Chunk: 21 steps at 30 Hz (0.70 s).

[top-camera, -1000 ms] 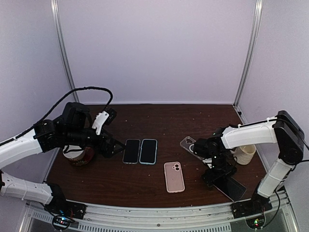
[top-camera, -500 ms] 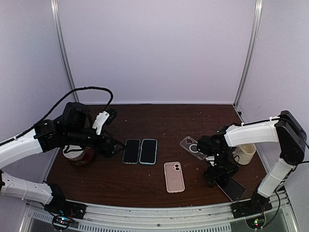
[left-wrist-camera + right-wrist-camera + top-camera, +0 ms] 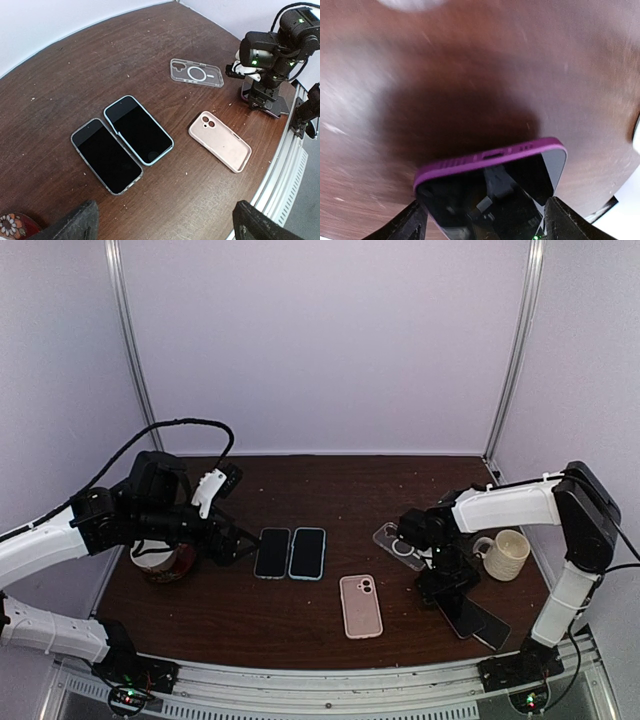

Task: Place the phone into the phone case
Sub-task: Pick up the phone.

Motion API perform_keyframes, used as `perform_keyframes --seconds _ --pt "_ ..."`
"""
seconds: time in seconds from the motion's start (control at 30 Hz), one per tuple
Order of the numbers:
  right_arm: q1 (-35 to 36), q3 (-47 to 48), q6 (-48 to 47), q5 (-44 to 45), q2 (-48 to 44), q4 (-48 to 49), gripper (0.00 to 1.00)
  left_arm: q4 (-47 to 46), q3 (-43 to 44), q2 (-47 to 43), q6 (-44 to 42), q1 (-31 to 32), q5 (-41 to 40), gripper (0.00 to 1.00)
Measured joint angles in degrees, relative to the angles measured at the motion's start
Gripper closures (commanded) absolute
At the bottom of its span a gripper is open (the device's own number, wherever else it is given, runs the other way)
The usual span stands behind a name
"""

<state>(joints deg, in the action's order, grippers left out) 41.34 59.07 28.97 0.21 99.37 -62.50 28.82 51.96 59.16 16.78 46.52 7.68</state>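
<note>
My right gripper turns square with the purple-rimmed phone next, as the phone slants between my fingers. It keeps a finger at each long side of the phone near its port end.
A phone with a purple rim and a dark screen is held up off the table near the table's front right. My right gripper holds it near its port end, one finger at each long side; in the top view the gripper stands over the phone's inner end. An empty clear phone case with a white ring lies just behind it. An empty pink case lies in the middle front. My left gripper hovers open at the left, holding nothing.
Two cased phones, one grey-rimmed and one blue-rimmed, lie side by side left of centre. A cream mug stands at the right edge. A red patterned cup sits under the left arm. The table's front rail is close to the purple-rimmed phone.
The right arm has shifted left with the purple-rimmed phone held in its jaws. The left arm has stayed still.
</note>
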Motion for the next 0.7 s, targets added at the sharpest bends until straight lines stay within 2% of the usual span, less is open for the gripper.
perform_keyframes --seconds 0.17,0.3,0.7 --pt "0.0 2.7 0.0 0.0 0.8 3.8 0.09 0.0 0.0 0.0 0.0 0.0 0.0 0.02" --pt "0.0 3.4 -0.3 -1.4 0.9 6.0 0.01 0.0 0.0 0.0 -0.2 0.0 0.0 0.03" --pt "-3.2 3.4 -5.1 -4.3 -2.0 2.6 0.00 0.0 0.0 -0.1 -0.4 0.0 0.0 0.02"
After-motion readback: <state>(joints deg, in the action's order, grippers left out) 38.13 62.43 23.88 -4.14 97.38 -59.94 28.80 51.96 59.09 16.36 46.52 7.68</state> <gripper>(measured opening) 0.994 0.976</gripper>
